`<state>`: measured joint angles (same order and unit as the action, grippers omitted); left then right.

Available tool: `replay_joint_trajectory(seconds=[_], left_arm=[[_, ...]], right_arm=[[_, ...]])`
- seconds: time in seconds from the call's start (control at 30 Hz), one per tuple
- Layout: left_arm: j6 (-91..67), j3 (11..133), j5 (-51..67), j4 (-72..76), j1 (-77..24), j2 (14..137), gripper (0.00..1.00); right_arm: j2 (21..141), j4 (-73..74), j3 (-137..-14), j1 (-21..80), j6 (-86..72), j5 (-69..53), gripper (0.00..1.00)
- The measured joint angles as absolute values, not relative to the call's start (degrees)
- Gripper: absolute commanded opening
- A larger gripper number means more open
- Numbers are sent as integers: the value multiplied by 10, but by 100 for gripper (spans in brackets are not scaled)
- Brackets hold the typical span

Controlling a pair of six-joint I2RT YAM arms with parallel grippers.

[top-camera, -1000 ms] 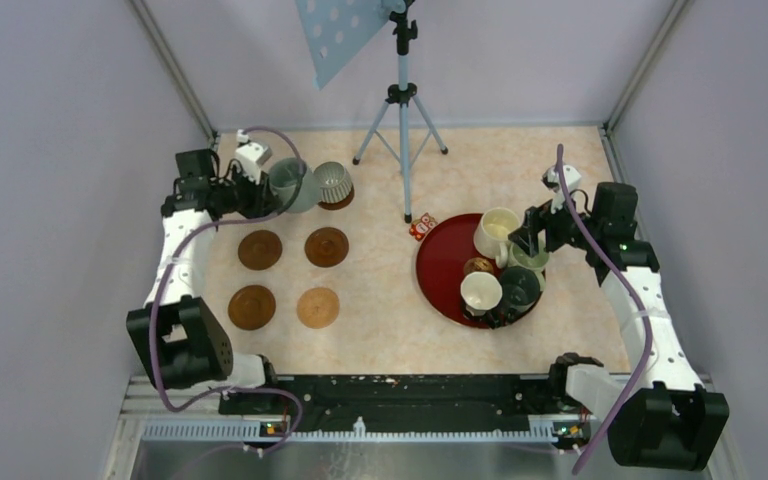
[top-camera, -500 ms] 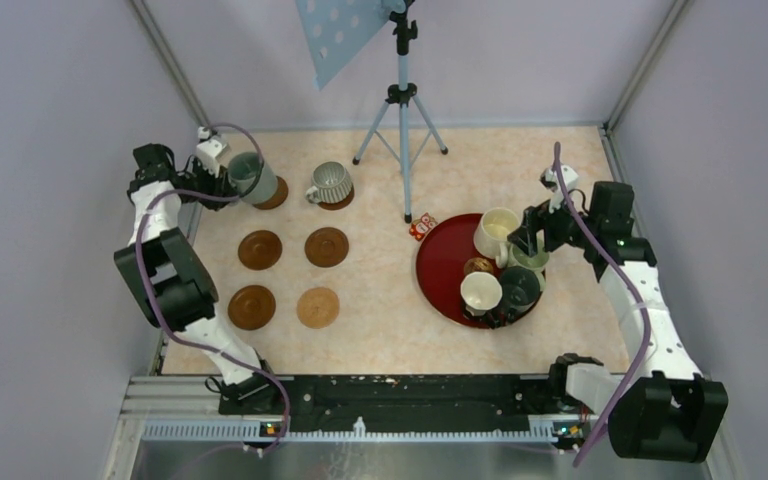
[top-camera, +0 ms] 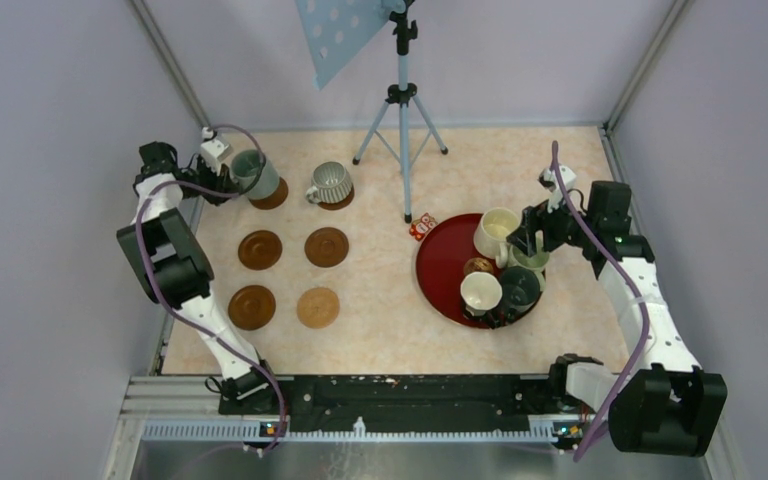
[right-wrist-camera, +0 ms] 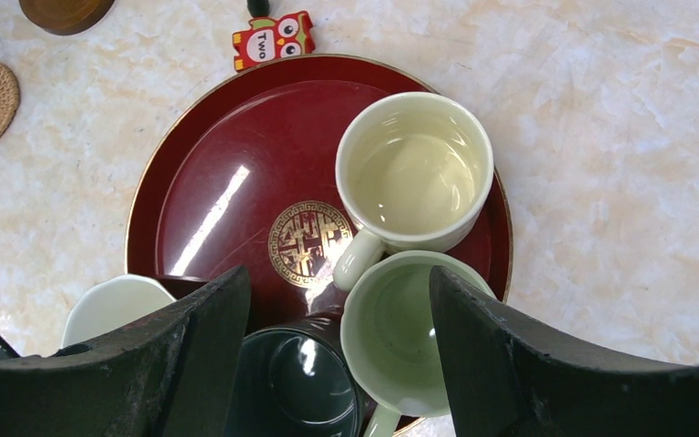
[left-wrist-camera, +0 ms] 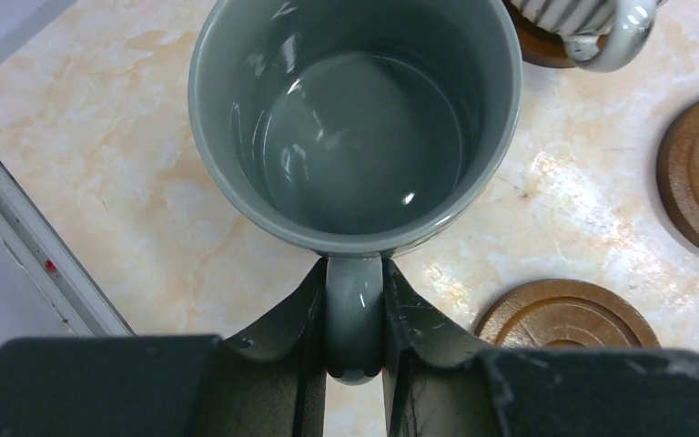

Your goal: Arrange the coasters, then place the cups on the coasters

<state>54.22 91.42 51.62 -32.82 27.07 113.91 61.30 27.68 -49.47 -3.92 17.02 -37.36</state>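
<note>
Because the coaster beneath peeks out toward the ribbed grey cup (top-camera: 332,182), I will shift my left gripper that way and down, centring the grey-green cup before I release.
My left gripper (top-camera: 222,178) (left-wrist-camera: 355,314) is shut on the handle of the grey-green cup (top-camera: 256,172) (left-wrist-camera: 355,118), which it holds upright over the back-left coaster (top-camera: 272,195); whether the cup rests on that coaster is hidden. The ribbed grey cup (top-camera: 332,182) (left-wrist-camera: 592,27) stands on its own coaster (top-camera: 340,201). Several bare coasters (top-camera: 260,249) (top-camera: 326,246) (top-camera: 251,306) (top-camera: 318,307) lie in front of it. On the red tray (top-camera: 447,268) (right-wrist-camera: 227,191) stand a cream cup (right-wrist-camera: 414,173), a pale green cup (right-wrist-camera: 400,328), a dark teal cup (right-wrist-camera: 305,378) and a white cup (right-wrist-camera: 114,305). Above these cups my right gripper (top-camera: 528,240) (right-wrist-camera: 337,278) hangs open and holds nothing.
A tripod (top-camera: 403,150) stands at the back centre of the table. A small red owl tag (top-camera: 422,226) (right-wrist-camera: 273,38) lies just beyond the tray's far-left rim. Metal frame rails run along the table's left and right edges, close to the left gripper.
The left arm has swung left and carried the grey-green cup from beside the ribbed cup to the back-left coaster. The right arm has moved only slightly, its gripper staying over the tray.
</note>
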Motion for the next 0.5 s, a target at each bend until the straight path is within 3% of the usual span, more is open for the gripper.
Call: replay_joint_trajectory(seconds=[0.5], left_arm=[[554, 983, 516, -347, 271, 1218, 0]], right_arm=[[617, 277, -495, -39, 175, -372, 72]])
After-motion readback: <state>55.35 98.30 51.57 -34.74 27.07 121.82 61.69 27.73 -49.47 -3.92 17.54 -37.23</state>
